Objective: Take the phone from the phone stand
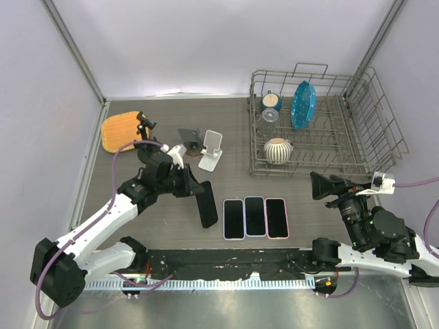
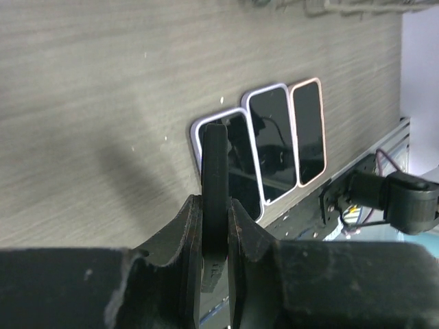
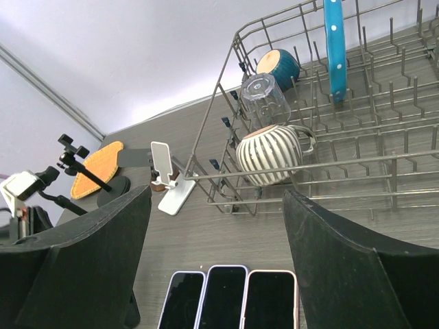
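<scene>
The left gripper lowers the black phone to the empty table (image 1: pixel 212 220) (image 2: pixel 186 181) beside the phone row next, toward the row's nearest phone, and opens there.
My left gripper (image 1: pixel 193 188) is shut on a black phone (image 1: pixel 207 203) and holds it edge-on just left of three phones (image 1: pixel 255 217) lying in a row on the table. In the left wrist view the black phone (image 2: pixel 214 178) stands between my fingers (image 2: pixel 186 233), seen on its thin edge. The white phone stand (image 1: pixel 212 151) sits empty at mid table, left of the rack; it also shows in the right wrist view (image 3: pixel 167 175). A second dark stand (image 1: pixel 191 140) is beside it. My right gripper (image 1: pixel 321 186) is open and empty, right of the phone row.
A wire dish rack (image 1: pixel 322 127) at the back right holds a striped pot (image 1: pixel 278 149), a glass, a blue bowl and a blue plate. An orange pad (image 1: pixel 121 130) and a small black tripod (image 1: pixel 145 123) sit at the back left.
</scene>
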